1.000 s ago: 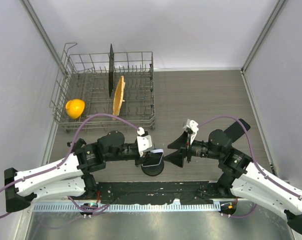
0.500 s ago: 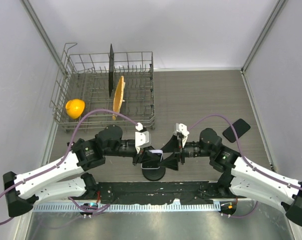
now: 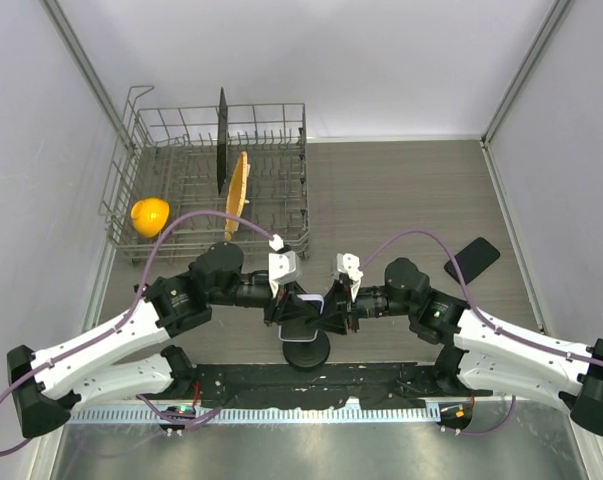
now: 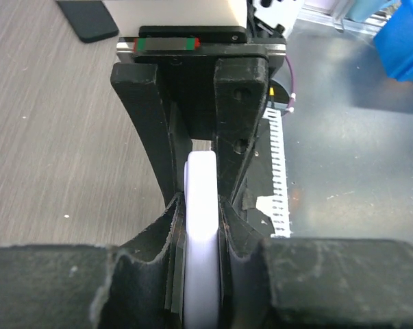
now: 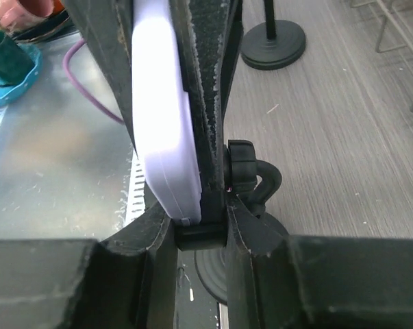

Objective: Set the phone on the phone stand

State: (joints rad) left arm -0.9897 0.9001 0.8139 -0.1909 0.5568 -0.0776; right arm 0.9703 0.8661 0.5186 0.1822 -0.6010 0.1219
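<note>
I should next turn my left gripper outward, where the stand's back plate is, and let go of the phone there, standing on the stand's bottom ledge (image 5: 199, 236).
The phone (image 3: 303, 305) is white to pale lavender and stands on edge over the stand's black, round base. My left gripper (image 3: 287, 303) is shut on the phone; in the left wrist view its fingers pinch the phone's white edge (image 4: 202, 226). My right gripper (image 3: 328, 312) comes in from the right, and its fingers close on the stand's black bottom ledge (image 5: 199, 236). The phone's lower corner is at that ledge. The stand's base (image 5: 213, 277) shows below.
A wire dish rack (image 3: 181, 190) stands at the back left with an upright black board (image 3: 222, 140) and a tan plate (image 3: 238, 190). A yellow object (image 3: 149, 216) lies at its left. A flat black object (image 3: 471, 260) lies on the table to the right.
My right gripper has moved left from beside the stand and closed on it. My left gripper has shifted the phone slightly and holds it by its edge.
</note>
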